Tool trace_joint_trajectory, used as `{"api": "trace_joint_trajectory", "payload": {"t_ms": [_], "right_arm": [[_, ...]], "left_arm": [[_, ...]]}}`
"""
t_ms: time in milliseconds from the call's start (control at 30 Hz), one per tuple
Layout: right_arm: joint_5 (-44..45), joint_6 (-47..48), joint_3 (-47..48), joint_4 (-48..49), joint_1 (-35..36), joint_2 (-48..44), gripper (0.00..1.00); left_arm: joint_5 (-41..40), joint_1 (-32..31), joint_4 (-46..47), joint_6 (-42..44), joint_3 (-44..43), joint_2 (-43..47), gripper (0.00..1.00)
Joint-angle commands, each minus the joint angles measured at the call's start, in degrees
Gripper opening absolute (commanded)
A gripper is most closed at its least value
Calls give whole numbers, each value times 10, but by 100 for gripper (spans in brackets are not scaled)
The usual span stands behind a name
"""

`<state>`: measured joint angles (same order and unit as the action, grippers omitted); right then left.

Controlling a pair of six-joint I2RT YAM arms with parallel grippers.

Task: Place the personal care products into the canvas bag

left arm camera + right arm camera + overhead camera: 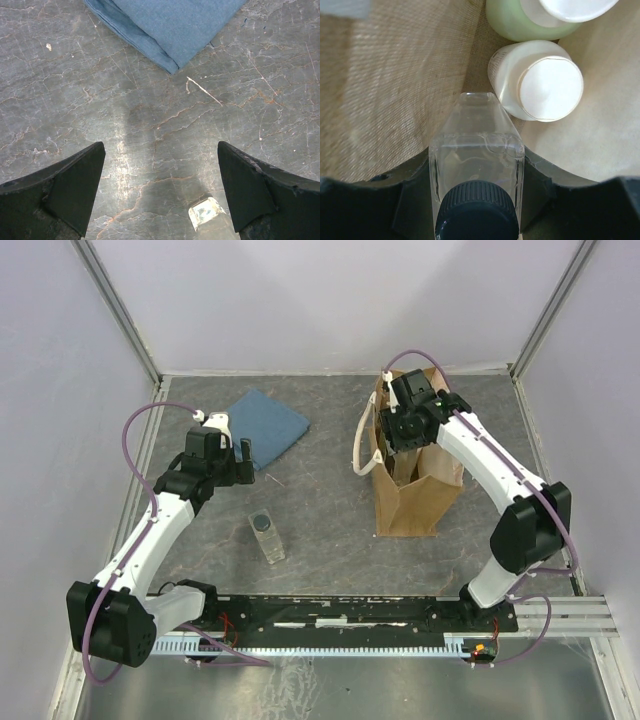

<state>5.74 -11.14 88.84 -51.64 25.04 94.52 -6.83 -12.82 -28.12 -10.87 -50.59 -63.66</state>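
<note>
I need to lower my right gripper deeper into the canvas bag next, beside the cream bottle, because the clear bottle still hangs higher than the bottles there.
My right gripper (pixel 476 167) is shut on a clear rectangular bottle with a dark cap (pixel 475 145), held inside the canvas bag (pixel 395 75). Just beyond it in the bag are a cream cylindrical bottle (pixel 540 82) and a pale green bottle (pixel 525 22). From above, the right gripper (pixel 405 445) sits in the mouth of the tan bag (pixel 410 505). A second clear dark-capped bottle (pixel 267 537) stands on the table. My left gripper (pixel 240 455) hovers open above the table, beyond that bottle. A corner of the bottle (pixel 205 212) shows near the right finger of the left gripper (pixel 160 187).
A folded blue cloth (pixel 265 425) lies at the back left, just beyond the left gripper, and its corner (pixel 165 30) shows in the left wrist view. The bag's cream handles (pixel 365 445) hang on its left side. Grey walls enclose the marbled table (pixel 320 490).
</note>
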Motion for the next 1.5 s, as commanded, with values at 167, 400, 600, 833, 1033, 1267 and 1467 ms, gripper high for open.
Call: {"api": "trace_joint_trajectory", "payload": {"t_ms": [167,400,600,833,1033,1267,1467], "right_arm": [[-33,-3,-4,89,-24,23,0],[-41,-6,-20,98,-26,45,3],[-36,-5,-23,95,-27,41,45],[-3,10,14,51,-27,-1,74],[12,24,60,-7,-26,-71,78],[17,14,69,-39,-9,-153,84],[26,-1,72,-45,99,-181,86]], "left_arm": [[13,3,24,-1,-6,2,100],[12,3,24,-1,-6,2,100],[11,3,24,-1,-7,2,100],[12,4,24,-1,-7,2,100],[9,4,23,-1,-7,-1,100],[8,4,23,-2,-7,-3,100],[12,4,24,-4,-8,-10,100]]}}
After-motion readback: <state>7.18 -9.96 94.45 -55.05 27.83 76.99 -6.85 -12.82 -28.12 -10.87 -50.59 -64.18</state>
